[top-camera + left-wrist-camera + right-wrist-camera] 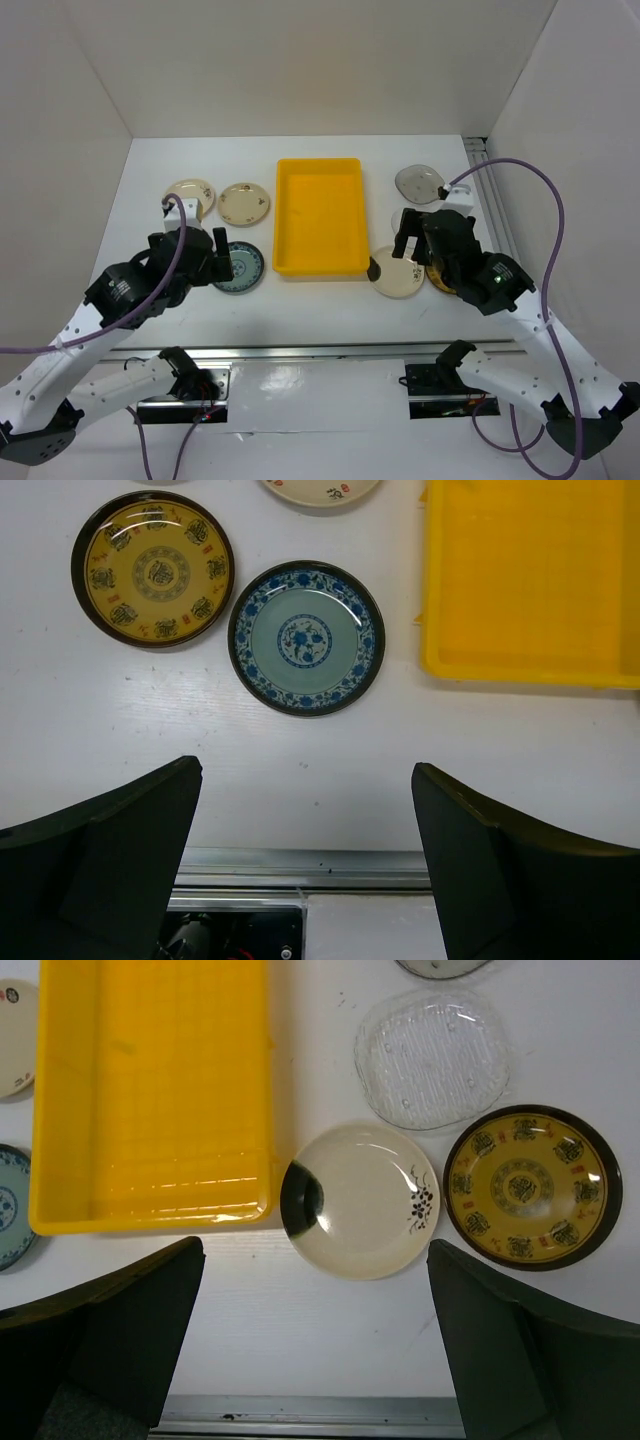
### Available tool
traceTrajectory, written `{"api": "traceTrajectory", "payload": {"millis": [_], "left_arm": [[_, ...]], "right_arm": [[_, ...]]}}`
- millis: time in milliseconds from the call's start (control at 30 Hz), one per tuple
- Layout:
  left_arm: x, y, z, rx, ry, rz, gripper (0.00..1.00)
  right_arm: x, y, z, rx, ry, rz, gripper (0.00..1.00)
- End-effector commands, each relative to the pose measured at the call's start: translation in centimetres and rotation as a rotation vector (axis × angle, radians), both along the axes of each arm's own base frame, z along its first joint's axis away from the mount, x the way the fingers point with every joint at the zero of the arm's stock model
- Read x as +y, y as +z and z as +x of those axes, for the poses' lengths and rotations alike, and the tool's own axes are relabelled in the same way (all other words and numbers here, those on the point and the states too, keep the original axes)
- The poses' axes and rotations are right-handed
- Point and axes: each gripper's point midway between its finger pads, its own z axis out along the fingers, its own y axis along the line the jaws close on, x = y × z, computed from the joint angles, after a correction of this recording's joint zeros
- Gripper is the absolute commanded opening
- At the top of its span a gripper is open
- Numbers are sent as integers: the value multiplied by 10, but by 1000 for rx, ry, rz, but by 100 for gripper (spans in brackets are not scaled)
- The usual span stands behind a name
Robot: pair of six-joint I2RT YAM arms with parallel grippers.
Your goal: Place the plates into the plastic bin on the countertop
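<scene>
My right gripper should next go down and turn onto the blotched plate's near rim (406,295), because the countertop is bare beside the rim there, while the bin (318,215) and other plates crowd the plate elsewhere.
The yellow plastic bin (318,215) lies on the white countertop (330,305) with nothing in it. Left of it are two pale patterned plates (190,195) (244,203) and a blue-green plate (240,268). In the left wrist view the blue-green plate (306,637) lies beside a brown-gold one (152,568). My left gripper (305,770) hangs open near them, holding nothing. Right of the bin lie a cream plate with a dark blotch (360,1200), a clear glass plate (432,1058), a brown-gold plate (532,1188) and a grey plate (418,182). My right gripper (315,1250) is open above the blotched plate's near edge.
White walls close in the countertop at the back and both sides. A metal rail (320,350) runs along the front edge, with the arm bases just below it. Cables loop from both arms.
</scene>
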Motion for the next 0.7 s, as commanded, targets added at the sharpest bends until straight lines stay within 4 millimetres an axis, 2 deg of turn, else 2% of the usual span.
{"api": "traceTrajectory", "payload": {"millis": [0, 400, 500, 533, 600, 633, 667], "left_arm": [[-1, 11, 1, -40, -16, -23, 100], [-2, 12, -1, -38, -35, -31, 100], [-7, 7, -1, -23, -54, -28, 100], [-7, 7, -1, -23, -55, -28, 100], [-9, 5, 0, -19, -61, -33, 100], [-11, 4, -1, -14, -69, -38, 100], [-12, 2, 0, -14, -69, -38, 100]], "right_arm": [[2, -3, 6, -20, -48, 55, 100], [-4, -10, 7, -16, -112, 75, 100], [-8, -31, 1, 45, -216, 138, 100], [-11, -47, -3, 66, -258, 161, 100], [-11, -67, -13, 93, -373, 316, 100], [-10, -94, -16, 119, -395, 336, 100], [-11, -104, -20, 128, -458, 408, 100]]}}
